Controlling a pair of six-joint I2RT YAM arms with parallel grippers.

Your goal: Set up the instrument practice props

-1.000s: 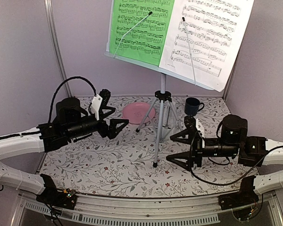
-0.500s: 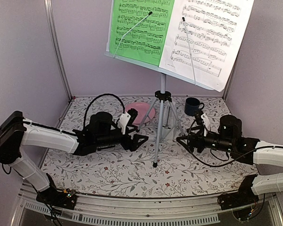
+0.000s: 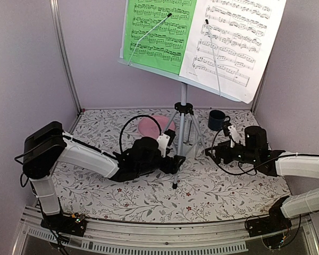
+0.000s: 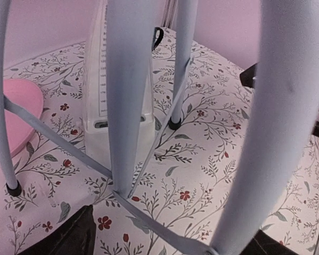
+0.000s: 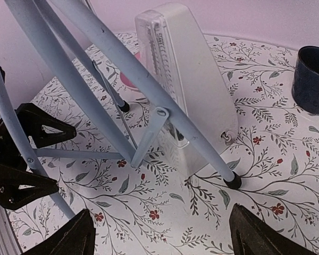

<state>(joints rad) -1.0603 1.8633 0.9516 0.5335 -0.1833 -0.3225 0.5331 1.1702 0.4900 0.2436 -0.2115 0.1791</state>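
Observation:
The metronome's top [image 3: 191, 127] [image 5: 171, 21] stands outward of my right gripper, behind a tripod leg. I need to raise the gripper outward around that leg and onto the metronome's top.
The pale grey-blue music stand [image 3: 184, 95] stands mid-table on its tripod legs [image 4: 127, 95]. A green music sheet [image 3: 157, 32] and a white music sheet [image 3: 236, 40] rest on its desk under wire holders. The white pyramid metronome [image 5: 191, 90] stands on the table inside the tripod; it also shows in the left wrist view [image 4: 98, 79]. My left gripper [image 3: 176, 150] is closing, low at the tripod's left side, its jaws either side of the front leg. My right gripper [image 3: 211, 154] is open and empty just right of the tripod, facing the metronome [image 5: 165, 236].
A pink plate [image 3: 148, 125] lies behind the tripod on the left. A dark blue mug [image 3: 218, 120] stands behind the right gripper. Purple walls close in the floral tablecloth on three sides. The left gripper's black fingers [image 5: 40, 125] show through the legs.
Both arms have reached in toward the tripod. The left gripper moved right from the table's left side to the legs. The right gripper moved forward and down.

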